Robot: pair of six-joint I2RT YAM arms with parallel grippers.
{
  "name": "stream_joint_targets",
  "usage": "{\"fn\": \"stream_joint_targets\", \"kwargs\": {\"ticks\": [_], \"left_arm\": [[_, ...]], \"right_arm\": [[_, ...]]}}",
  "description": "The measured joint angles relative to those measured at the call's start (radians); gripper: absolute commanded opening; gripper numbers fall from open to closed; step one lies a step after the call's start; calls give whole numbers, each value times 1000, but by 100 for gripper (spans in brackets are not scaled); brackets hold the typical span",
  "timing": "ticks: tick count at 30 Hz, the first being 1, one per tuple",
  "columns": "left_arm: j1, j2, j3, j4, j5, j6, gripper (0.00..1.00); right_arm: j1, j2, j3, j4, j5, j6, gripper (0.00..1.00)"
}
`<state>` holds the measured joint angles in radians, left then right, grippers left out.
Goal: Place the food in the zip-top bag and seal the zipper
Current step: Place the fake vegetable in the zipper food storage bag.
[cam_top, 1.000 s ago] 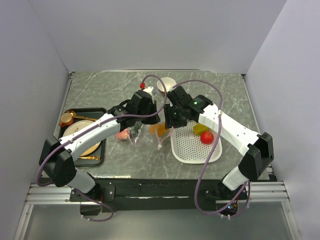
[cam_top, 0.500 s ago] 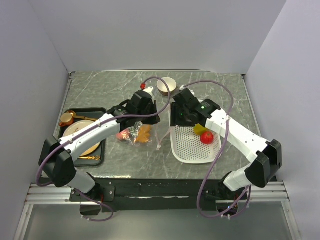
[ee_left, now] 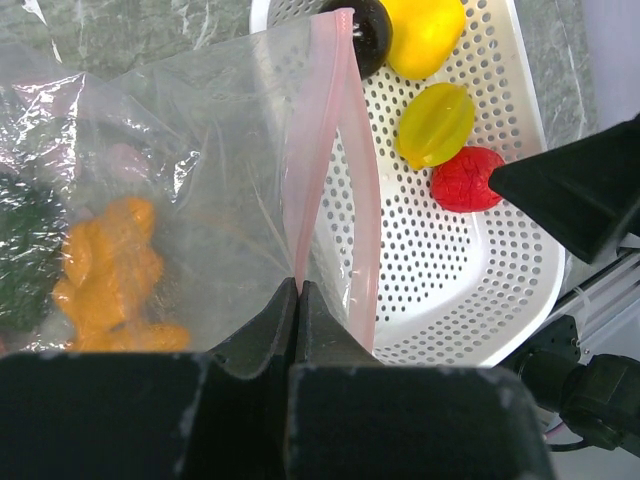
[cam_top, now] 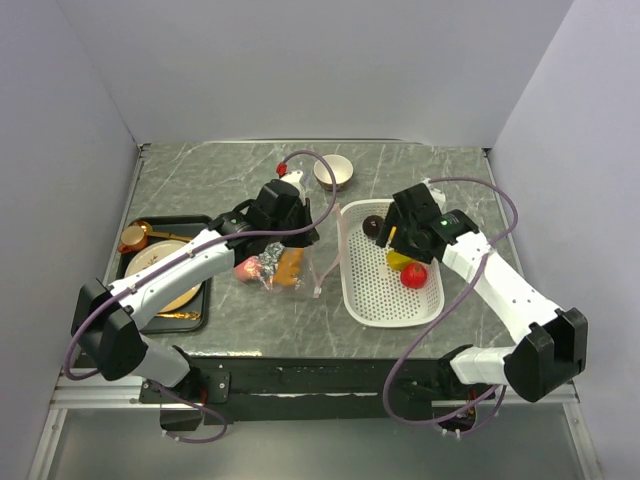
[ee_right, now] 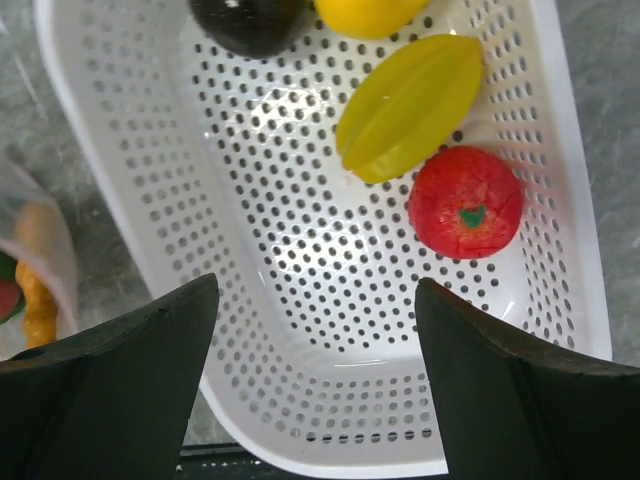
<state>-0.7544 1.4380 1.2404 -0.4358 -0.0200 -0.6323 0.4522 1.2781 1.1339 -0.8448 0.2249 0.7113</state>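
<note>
I need to lower my right gripper into the basket (cam_top: 385,300) and shift it to the right in the wrist view to reach the red piece (ee_right: 465,200) nearest its open fingers.
The clear zip-top bag (cam_top: 283,268) lies left of the white basket (cam_top: 385,300). It holds an orange piece (ee_left: 110,270), a green piece (ee_left: 25,240) and a pink piece (cam_top: 244,268). My left gripper (ee_left: 299,285) is shut on one lip of the pink zipper (ee_left: 318,150) and holds the mouth open toward the basket. My right gripper (ee_right: 315,290) is open and empty above the basket (ee_right: 300,300). In the basket lie a red piece (ee_right: 465,200), a yellow-green star fruit (ee_right: 410,105), a yellow piece (ee_right: 370,12) and a dark brown piece (ee_right: 250,20).
A black tray (cam_top: 205,290) with a gold plate (cam_top: 160,262) and gold cup (cam_top: 133,238) sits at the left. A small bowl (cam_top: 333,172) stands behind the bag. White walls close in the table on three sides.
My right gripper has left the bag's mouth and moved right over the basket. The orange piece it held near the mouth now lies inside the bag. The left gripper kept its hold.
</note>
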Motion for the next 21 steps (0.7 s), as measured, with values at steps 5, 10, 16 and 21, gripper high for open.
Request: {"fn": "stream_joint_targets", "kwargs": {"ticks": [5,10,16,21], "left_arm": [[0,0,0,-1,-3,0,1],[0,-2,-10,1,-5,0,1],[0,-3,-10,-2,-5,0,1],[0,-3,-10,-2,-6,1,1]], "right_arm": [[-37,24,-30,-2,31,26,86],[-43,87,-56,-4,93,41,86],[-60,116,-134,14,113,43,86],[-80,138,-160,40,129,39,86]]}}
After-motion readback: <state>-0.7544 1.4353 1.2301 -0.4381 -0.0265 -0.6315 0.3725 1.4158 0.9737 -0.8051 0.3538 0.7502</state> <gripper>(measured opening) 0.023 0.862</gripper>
